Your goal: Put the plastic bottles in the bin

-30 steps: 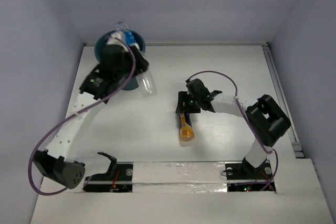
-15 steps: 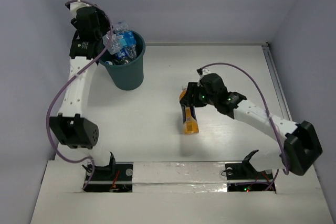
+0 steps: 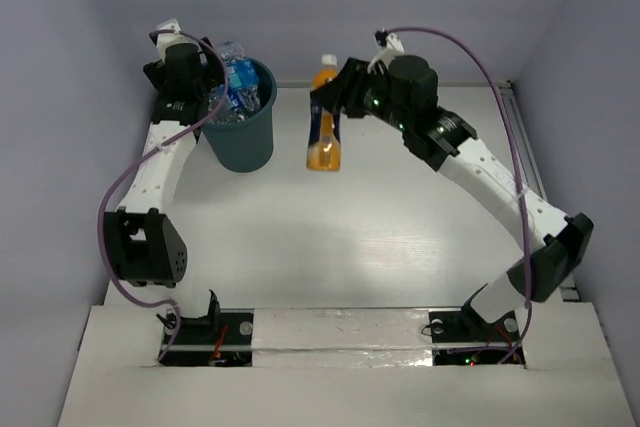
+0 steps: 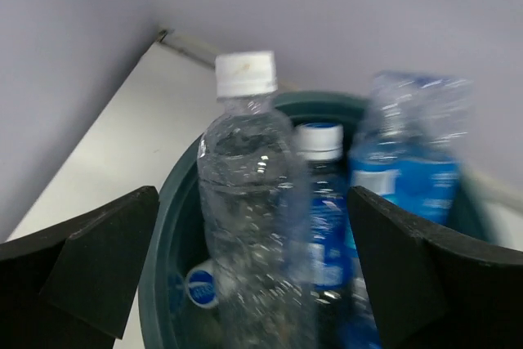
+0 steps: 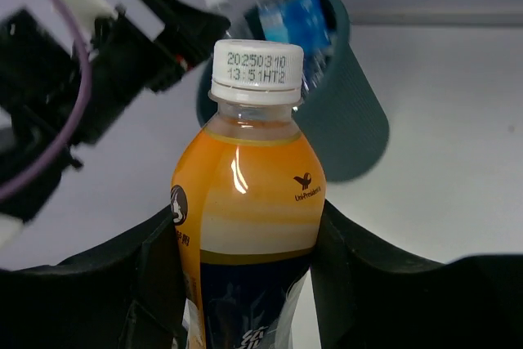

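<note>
The bin's uncrowded side is to the left of my right gripper in the top view. My right gripper should move over it, then lower the orange bottle and let it go.
The dark teal bin stands at the back left, stuffed with clear and blue-labelled bottles that stick out above its rim. My left gripper hovers open at the bin's left rim. In the left wrist view a clear bottle stands between its wide-apart fingers without touching them, with blue-labelled bottles beside it. My right gripper is shut on the orange bottle and holds it in the air right of the bin. The right wrist view shows the orange bottle clamped, with the bin behind it.
The white table is walled at the back and on both sides. The left arm reaches over the bin from the left, away from the raised orange bottle. A metal rail runs along the table's right edge.
My right gripper has lifted the orange bottle off the table and carried it back and left towards the bin. The left gripper has stayed by the bin, shifting left and back overall.
</note>
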Motion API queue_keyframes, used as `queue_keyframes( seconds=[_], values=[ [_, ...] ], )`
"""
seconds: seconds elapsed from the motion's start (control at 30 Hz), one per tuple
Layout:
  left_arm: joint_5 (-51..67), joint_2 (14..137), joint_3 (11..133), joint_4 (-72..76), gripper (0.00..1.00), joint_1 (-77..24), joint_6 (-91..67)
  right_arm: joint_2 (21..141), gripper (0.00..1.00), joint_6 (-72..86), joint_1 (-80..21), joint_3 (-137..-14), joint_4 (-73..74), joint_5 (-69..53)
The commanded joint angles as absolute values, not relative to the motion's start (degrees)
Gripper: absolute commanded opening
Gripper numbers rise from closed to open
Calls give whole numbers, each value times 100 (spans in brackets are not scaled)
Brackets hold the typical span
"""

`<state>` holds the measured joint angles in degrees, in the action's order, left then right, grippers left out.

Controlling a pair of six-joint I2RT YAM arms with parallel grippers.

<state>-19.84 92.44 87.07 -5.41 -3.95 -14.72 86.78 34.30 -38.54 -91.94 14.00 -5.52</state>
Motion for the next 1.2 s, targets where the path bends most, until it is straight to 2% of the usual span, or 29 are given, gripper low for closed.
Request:
queue_keyframes(
  seconds=[0.0, 0.1, 0.23, 0.33, 0.37, 0.43, 0.53, 0.63, 0.77, 0.97, 1.0, 1.1, 1.17],
  values=[
    [-1540, 8184, 8859, -313, 99, -369, -1948, 9323, 48, 3638, -3832, -10567, 687, -422],
    [-994, 7657, 8702, -728, 99, -369, -2441, 10228, 48, 3972, -3832, -11379, 449, -396],
    [-388, 6613, 7773, -817, 99, -369, -3293, 11397, 48, 4472, -3832, -13081, 211, -142],
    [-167, 5978, 7262, -1010, 99, -369, -3576, 12407, 49, 4570, -3832, -14155, 281, 289],
    [-150, 5829, 7173, -1080, 99, -369, -3673, 12662, 49, 4579, -3832, -14899, 325, 421],
    [-359, 5521, 7093, -1554, 99, -562, -3735, 13226, 50, 4658, -3832, -15353, 133, 797],
    [-265, 5109, 6831, -1889, 99, -738, -3849, 13534, 50, 4720, -3884, -15310, -718, 1228],
    [-36, 4713, 6549, -2004, 99, -738, -3999, 14077, 51, 4440, -3990, -15767, -721, 1537],
    [-26, 4448, 6425, -2302, 99, -738, -3973, 14405, 55, 3877, -4279, -15680, -668, 1740],
    [-26, 4403, 6486, -2435, 99, -844, -3894, 14292, 68, 3138, -4596, -15154, -527, 1749],
    [-26, 4421, 6521, -2417, 99, -844, -3902, 14213, 75, 3077, -4649, -15109, -501, 1740],
    [157, 4447, 6671, -2382, 99, -844, -3920, 14081, 87, 2901, -4649, -15153, -317, 1661],
    [167, 4482, 6793, -2391, 99, -896, -3929, 13897, 92, 2778, -4649, -15065, -237, 1696]
  ],
)
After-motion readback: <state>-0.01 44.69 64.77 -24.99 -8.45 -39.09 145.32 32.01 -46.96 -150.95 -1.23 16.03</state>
